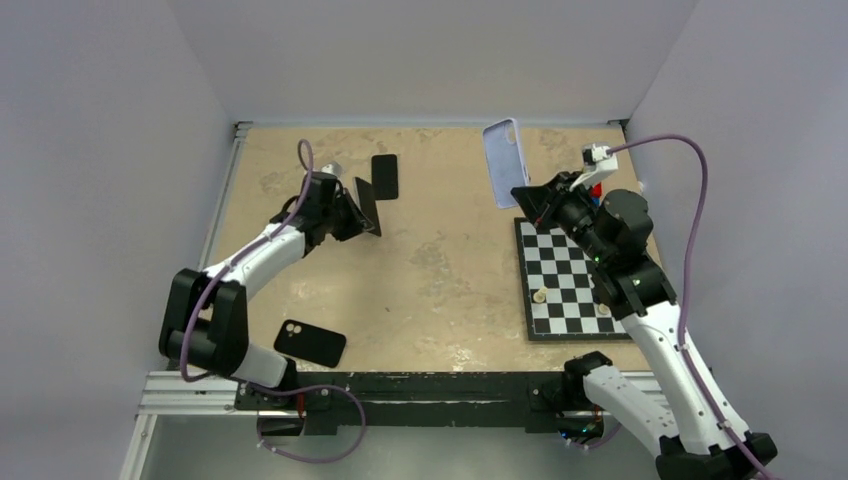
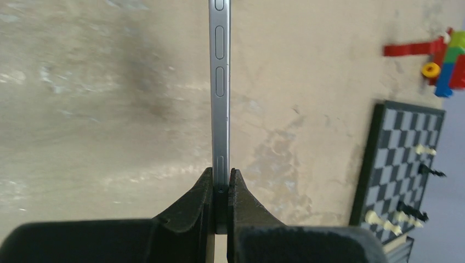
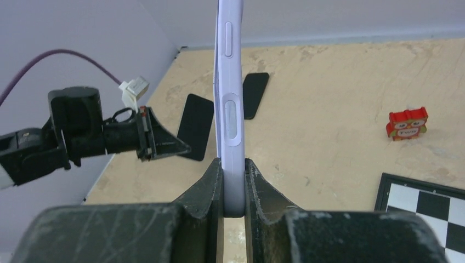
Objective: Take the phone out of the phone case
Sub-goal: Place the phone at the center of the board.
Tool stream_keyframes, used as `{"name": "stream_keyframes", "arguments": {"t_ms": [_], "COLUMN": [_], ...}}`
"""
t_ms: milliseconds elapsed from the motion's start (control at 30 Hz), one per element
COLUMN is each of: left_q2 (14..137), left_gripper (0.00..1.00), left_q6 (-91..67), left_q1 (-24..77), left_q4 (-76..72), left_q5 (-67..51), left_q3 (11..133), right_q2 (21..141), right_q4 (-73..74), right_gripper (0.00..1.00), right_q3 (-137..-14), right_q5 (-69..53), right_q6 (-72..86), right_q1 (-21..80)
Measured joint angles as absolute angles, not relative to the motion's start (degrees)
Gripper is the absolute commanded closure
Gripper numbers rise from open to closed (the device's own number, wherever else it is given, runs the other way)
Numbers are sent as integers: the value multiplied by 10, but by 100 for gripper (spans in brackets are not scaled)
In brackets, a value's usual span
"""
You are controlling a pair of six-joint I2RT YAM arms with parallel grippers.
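I should next move the phone outward and down with my left gripper, to the bare tabletop (image 1: 361,171) beside the second black phone, and let go of it there. The phone is now clear of the lavender case (image 1: 504,162).
My left gripper (image 1: 352,216) is shut on a thin dark phone (image 1: 367,206) and holds it on edge above the table's back left. In the left wrist view the phone's grey metal side (image 2: 220,82) with its buttons rises from between the shut fingers (image 2: 220,183). My right gripper (image 1: 524,196) is shut on an empty lavender phone case (image 1: 504,162) and holds it up at the back right. In the right wrist view the case (image 3: 229,98) stands edge-on between the fingers (image 3: 233,170). The phone (image 3: 196,126) and the case are apart.
A second black phone (image 1: 385,176) lies flat at the back. Another black phone or case (image 1: 310,343) lies near the left arm's base. A chessboard (image 1: 570,280) with a few pieces lies under the right arm. A red owl toy (image 3: 407,123) and coloured bricks (image 2: 444,60) sit behind it.
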State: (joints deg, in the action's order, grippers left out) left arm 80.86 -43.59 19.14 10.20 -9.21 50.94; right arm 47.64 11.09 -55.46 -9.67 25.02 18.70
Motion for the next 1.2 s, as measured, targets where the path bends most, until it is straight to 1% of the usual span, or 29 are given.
{"name": "stream_keyframes", "arguments": {"t_ms": [133, 300, 467, 600, 833, 1067, 1133, 1200], "left_q2": [891, 1025, 1130, 1204, 1267, 1282, 1287, 1291], "left_gripper": [100, 100, 100, 100, 100, 97, 96, 92], "left_q6": [-405, -343, -289, -242, -203, -218, -230, -236], "left_q1": [138, 90, 50, 44, 46, 46, 46, 45], "left_q4": [146, 216, 272, 321, 379, 371, 361, 352], "left_q5": [-97, -140, -180, -191, -194, -219, -233, -243], "left_q3": [572, 759, 888, 965, 1041, 1050, 1050, 1050], "right_q2": [477, 474, 455, 433, 427, 428, 431, 435], "right_q4": [126, 132, 133, 131, 115, 111, 106, 101], "right_gripper": [100, 100, 100, 100, 100, 100, 100, 100], "right_q3": [-535, -493, -478, -478, -467, -457, -457, -457], "right_q5": [-113, -145, -161, -163, -173, -179, -184, -190], "right_q6": [251, 265, 276, 281, 296, 307, 310, 313], "right_q1": [187, 187, 187, 187, 187, 187, 187, 187]}}
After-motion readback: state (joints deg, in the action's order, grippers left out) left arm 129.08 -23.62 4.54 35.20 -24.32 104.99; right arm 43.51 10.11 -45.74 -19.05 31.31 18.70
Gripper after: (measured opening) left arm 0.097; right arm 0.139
